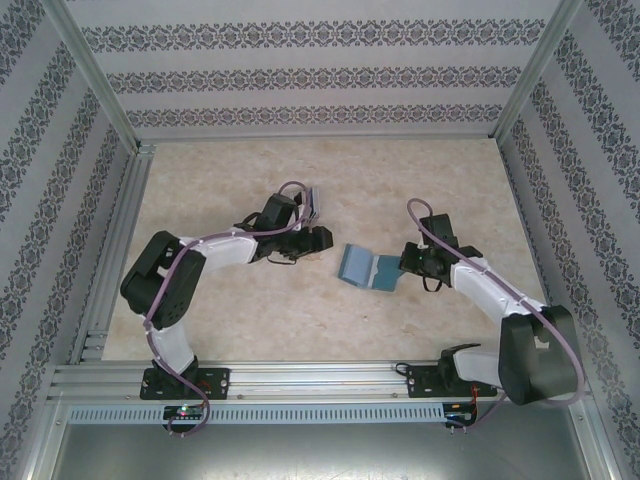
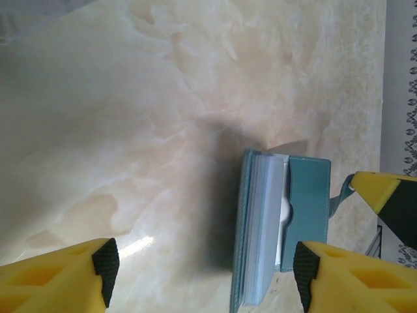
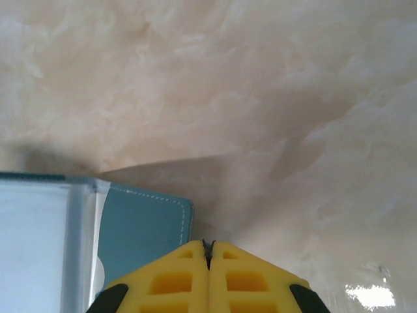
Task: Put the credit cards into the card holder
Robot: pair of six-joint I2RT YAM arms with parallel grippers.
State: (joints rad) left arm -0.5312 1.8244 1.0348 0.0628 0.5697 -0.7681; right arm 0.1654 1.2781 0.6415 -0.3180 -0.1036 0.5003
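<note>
The teal flap's strap (image 1: 399,268) (image 3: 189,223) is held in the shut fingers, so my right gripper should move gently a little outward with the card holder, then open and let that strap go.
The teal card holder (image 1: 363,266) is held open by my right gripper between the two arms. In the left wrist view the card holder (image 2: 306,195) shows its pale inner pockets ahead of my left gripper (image 2: 205,261), whose yellow fingers stand wide apart with nothing between them. My right gripper (image 3: 208,248) is shut, its tips holding the right-hand edge of the holder's teal flap (image 3: 140,228). From above, the right gripper (image 1: 408,262) sits at the holder's right end and the left gripper (image 1: 320,240) just left of it. Credit cards (image 1: 316,200) stand behind the left gripper.
The pale marbled table (image 1: 330,320) is bounded by aluminium rails and patterned walls (image 1: 300,80). The right gripper's yellow finger (image 2: 391,195) shows beyond the holder in the left wrist view. Open tabletop lies in front of and behind the holder.
</note>
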